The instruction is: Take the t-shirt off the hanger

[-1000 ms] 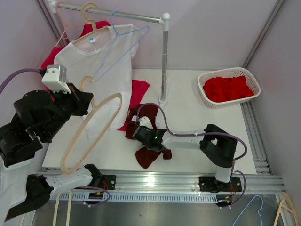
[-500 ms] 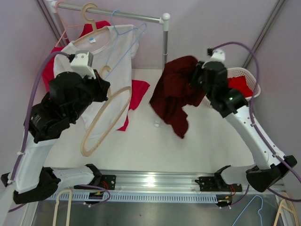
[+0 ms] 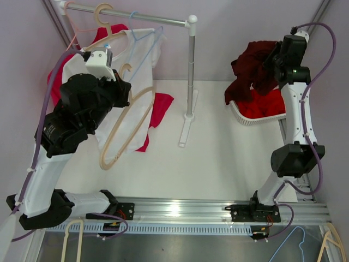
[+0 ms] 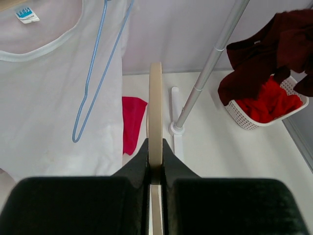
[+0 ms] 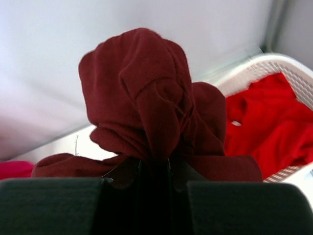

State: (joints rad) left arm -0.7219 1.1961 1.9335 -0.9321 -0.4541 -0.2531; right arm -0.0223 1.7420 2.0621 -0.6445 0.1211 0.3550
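Observation:
My right gripper lowers the dark red t-shirt (image 3: pixel 252 68) farther next, toward the bright red clothes inside the white basket (image 3: pixel 244 117), then releases the t-shirt.
My left gripper (image 3: pixel 124 90) is shut on a bare beige wooden hanger (image 3: pixel 126 126) and holds it up at the left, in front of the rail; in the left wrist view the hanger (image 4: pixel 155 112) runs edge-on between the jaws. My right gripper (image 3: pixel 275 57) is shut on a dark red t-shirt (image 3: pixel 252 68), bunched and hanging above the white basket (image 3: pixel 244 117) at the back right. The right wrist view shows the dark red t-shirt (image 5: pixel 146 107) pinched between my jaws, over the basket (image 5: pixel 266 63).
A rail (image 3: pixel 136 16) on a metal pole (image 3: pixel 190 71) holds a white t-shirt (image 3: pixel 87 71) on a wooden hanger, a bare blue hanger (image 3: pixel 143 52) and a red garment (image 3: pixel 157 106). The basket holds bright red clothes (image 3: pixel 270 102). More hangers hang below the table's front edge.
My right arm has swung the dark red t-shirt from the table's middle up to above the basket. My left gripper has carried the bare wooden hanger back toward the rail.

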